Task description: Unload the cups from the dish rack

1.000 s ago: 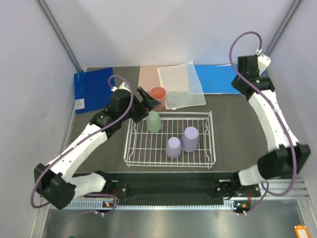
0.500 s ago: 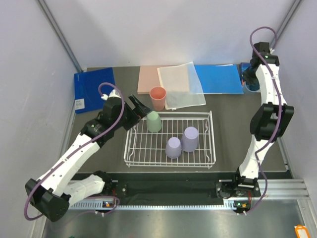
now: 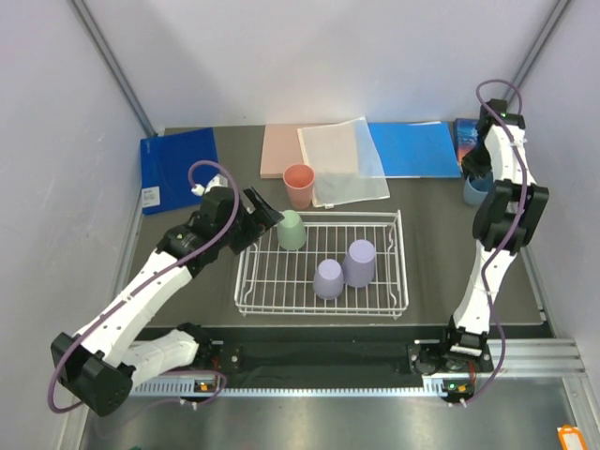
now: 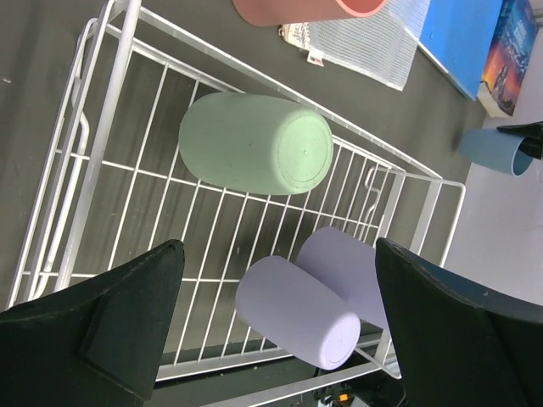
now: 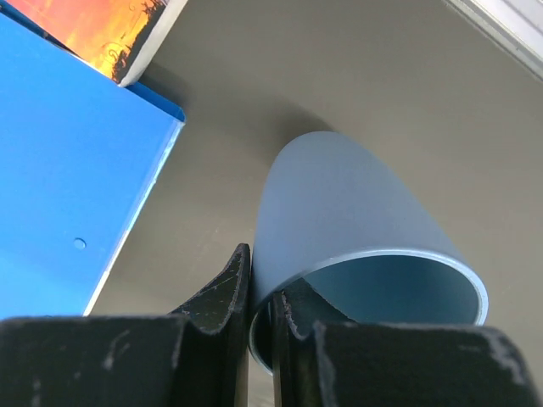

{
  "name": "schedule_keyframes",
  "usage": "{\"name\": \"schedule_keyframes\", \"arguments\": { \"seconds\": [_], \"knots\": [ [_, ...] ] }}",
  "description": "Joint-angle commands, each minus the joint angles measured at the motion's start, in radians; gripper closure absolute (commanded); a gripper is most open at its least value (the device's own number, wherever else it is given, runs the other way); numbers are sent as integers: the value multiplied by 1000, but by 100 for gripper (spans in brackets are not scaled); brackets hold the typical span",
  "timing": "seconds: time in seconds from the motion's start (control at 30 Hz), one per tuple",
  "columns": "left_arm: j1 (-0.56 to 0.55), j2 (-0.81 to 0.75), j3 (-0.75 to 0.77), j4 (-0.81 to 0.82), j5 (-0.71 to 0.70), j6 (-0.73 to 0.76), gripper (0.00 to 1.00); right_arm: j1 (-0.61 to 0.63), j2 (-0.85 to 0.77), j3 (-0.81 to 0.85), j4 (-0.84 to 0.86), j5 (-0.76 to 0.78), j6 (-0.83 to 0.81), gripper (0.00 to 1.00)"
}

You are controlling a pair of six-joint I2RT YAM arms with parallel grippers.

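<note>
The light blue cup is just above the bare table (image 3: 478,193) (image 5: 341,202) beside the folder, so the robot's right gripper should lower it a little further next, and only then open.
The white wire dish rack (image 3: 323,313) holds a pale green cup (image 3: 292,229) and two lavender cups (image 3: 328,278) (image 3: 360,262), all mouth down. A salmon pink cup (image 3: 299,185) stands mouth up on the table beyond the rack. My left gripper (image 3: 265,208) is open and empty just left of the green cup, over the rack's far left corner; its wrist view shows the green cup (image 4: 254,144) and the lavender cups (image 4: 297,309) between the jaws. My right gripper (image 5: 263,284) is shut on the rim of the light blue cup (image 5: 356,212), low at the table's far right (image 3: 476,189).
Blue folders lie at the far left (image 3: 178,169) and far right (image 3: 412,148). Between them are a pink board (image 3: 281,150) and a clear bag (image 3: 342,161). A book (image 3: 466,128) lies in the far right corner. Walls close in on both sides.
My right arm has swung to the far right edge and brought the blue cup down toward the table. My left gripper has drawn back from the salmon cup toward the rack's corner.
</note>
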Motion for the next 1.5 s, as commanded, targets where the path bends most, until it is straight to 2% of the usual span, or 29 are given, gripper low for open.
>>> {"name": "schedule_keyframes", "arguments": {
  "seconds": [0.0,0.4,0.47,0.6,0.7,0.97,1.03,1.17,1.23,1.33,1.4,1.47],
  "knots": [
    [0,24,7,2,-10,-2,2,-23,22,41,32,31,-21,100],
    [-1,60,9,-2,-17,-2,2,-72,102,58,74,-56,-7,100],
    [0,68,9,2,-16,-1,2,-73,100,59,82,-69,-15,91],
    [0,77,10,16,1,-4,2,-69,68,38,114,-99,-24,57],
    [-1,83,10,31,9,-4,2,-64,30,39,131,-102,-36,43],
    [-1,74,10,51,33,16,2,-29,-82,73,138,-154,-42,27],
    [-1,62,12,48,22,40,3,-17,-136,98,140,-179,-25,24],
    [-3,44,4,28,-14,64,4,25,-266,81,181,-242,7,13],
    [-1,44,3,21,-30,82,4,54,-346,69,198,-271,-8,11],
    [-1,57,13,-11,-30,120,5,191,-476,-12,230,-270,-82,7],
    [-2,71,23,-39,-30,146,4,287,-587,-95,258,-186,-131,7],
    [-3,73,26,-53,-37,159,4,400,-700,-253,287,-101,-149,7]
  ]
}}
